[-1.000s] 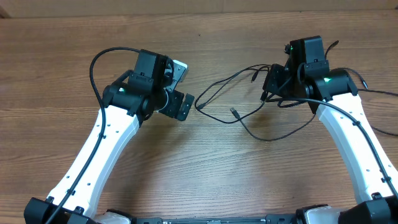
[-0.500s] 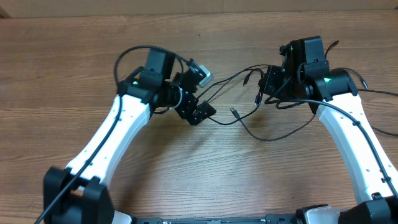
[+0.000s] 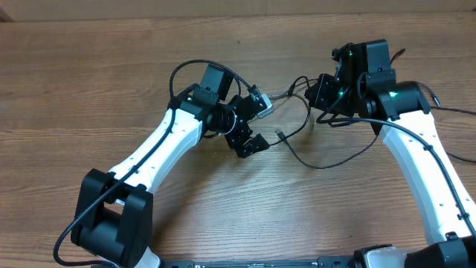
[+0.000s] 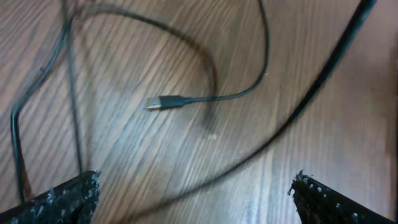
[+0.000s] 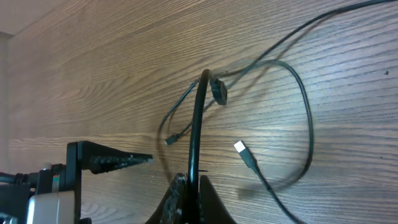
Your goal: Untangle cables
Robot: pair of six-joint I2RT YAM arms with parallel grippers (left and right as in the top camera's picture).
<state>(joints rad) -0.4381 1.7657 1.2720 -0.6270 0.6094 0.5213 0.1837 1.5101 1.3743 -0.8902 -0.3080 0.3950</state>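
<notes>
I will lift the cable in my right gripper outward and to the right in the overhead view, then lower it to let go over the far part of the table, because pieces of cable cross beneath it.
Thin black cables (image 3: 303,125) lie looped on the wooden table between my two arms, and one long strand (image 3: 321,166) sweeps toward the right arm. My left gripper (image 3: 261,124) is open, its jaws spread wide just left of a loose plug (image 3: 280,135). The left wrist view shows that plug (image 4: 165,102) on the wood ahead of the open gripper (image 4: 196,200), with a blurred strand crossing between the fingertips (image 4: 65,198). My right gripper (image 3: 320,94) is shut on a cable (image 5: 194,134) that rises from its jaws (image 5: 190,190). A silver-tipped plug (image 5: 244,152) lies beside it.
The thicker black arm cables arch over the left arm (image 3: 195,67) and run over the top of the right arm (image 3: 446,110). The left gripper's finger (image 5: 109,160) shows at the lower left of the right wrist view. The table's far edge (image 3: 238,15) runs along the top.
My left arm has swung right and forward, bringing its open gripper in among the cables. The right gripper has stayed shut on its cable, almost in place.
</notes>
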